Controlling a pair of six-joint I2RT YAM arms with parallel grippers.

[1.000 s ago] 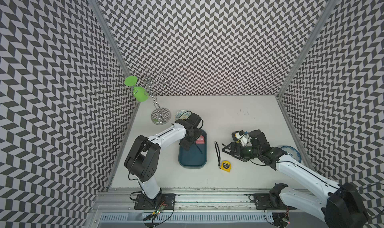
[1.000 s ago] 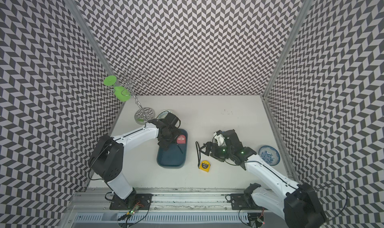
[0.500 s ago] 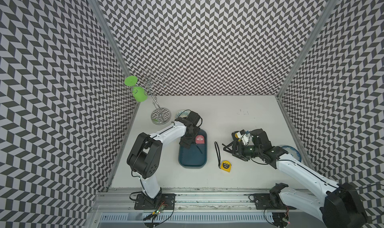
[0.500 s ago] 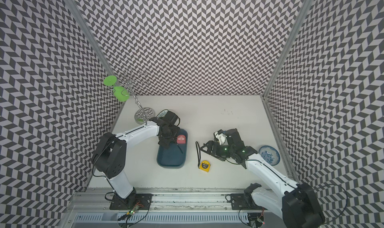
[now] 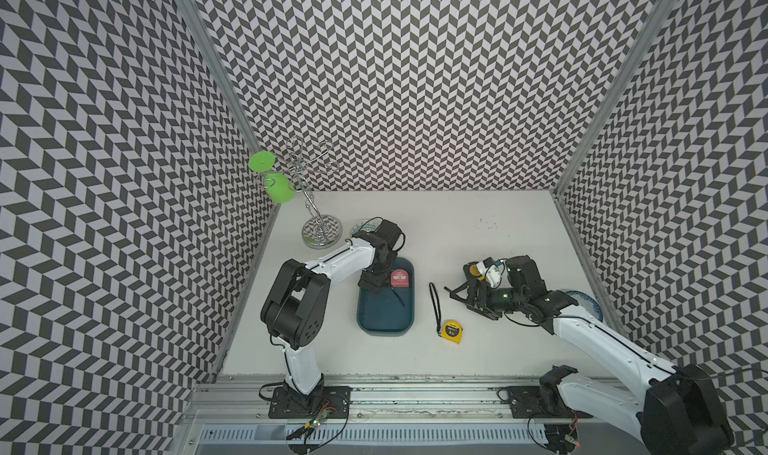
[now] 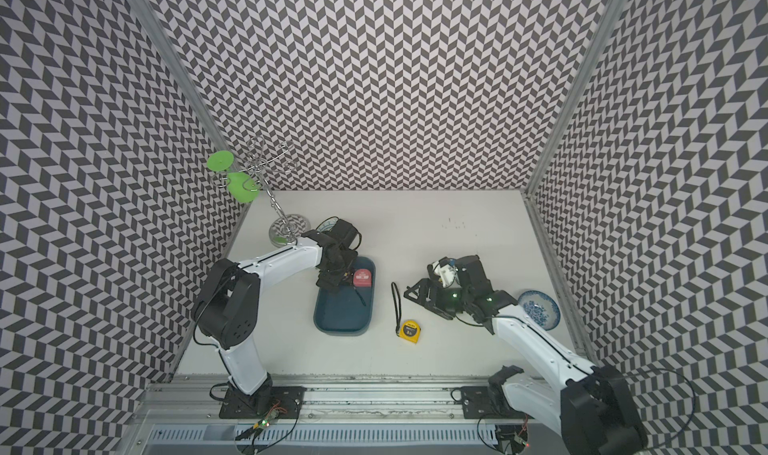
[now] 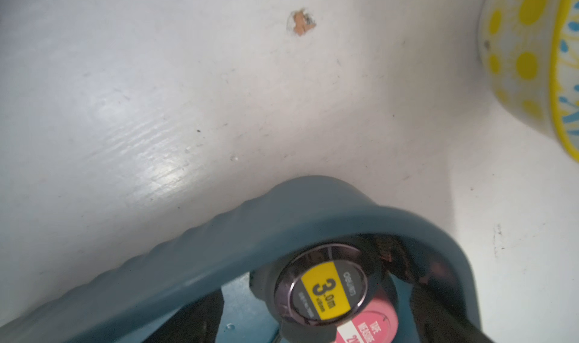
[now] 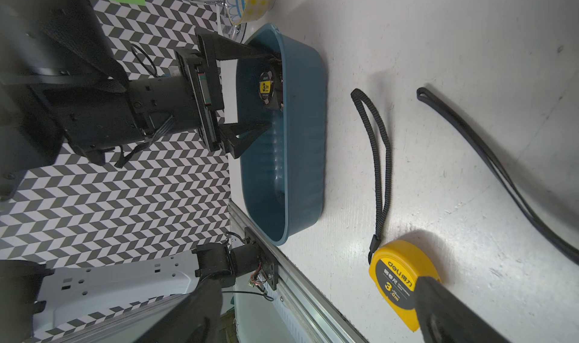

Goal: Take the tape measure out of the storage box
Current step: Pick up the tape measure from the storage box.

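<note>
The black tape measure sits below the box's rim between my open fingers, so my left gripper needs to go farther down around its round case [image 7: 324,287] and close.
The dark teal storage box [image 5: 385,307] [image 6: 341,307] lies left of centre. At its far end lie a red tape measure [image 5: 400,278] [image 6: 361,277] and a black tape measure with a yellow label [image 7: 326,289] [image 8: 266,87]. My left gripper [image 5: 376,281] [image 7: 315,294] reaches down into that end, open, one finger on each side of the black one and apart from it. A yellow tape measure [image 5: 452,331] [image 8: 398,278] with a black strap [image 5: 434,303] lies on the table right of the box. My right gripper [image 5: 461,299] [image 6: 419,301] hovers low beside it, open and empty.
A small bowl with yellow dots [image 5: 365,226] [image 7: 532,59] stands just behind the box. A metal stand with green discs [image 5: 307,191] is in the back left corner. A blue-patterned bowl [image 6: 538,309] sits by the right wall, behind my right arm.
My left arm has shifted a little and its wrist has sunk lower into the box's far end. The right arm has hardly moved.
</note>
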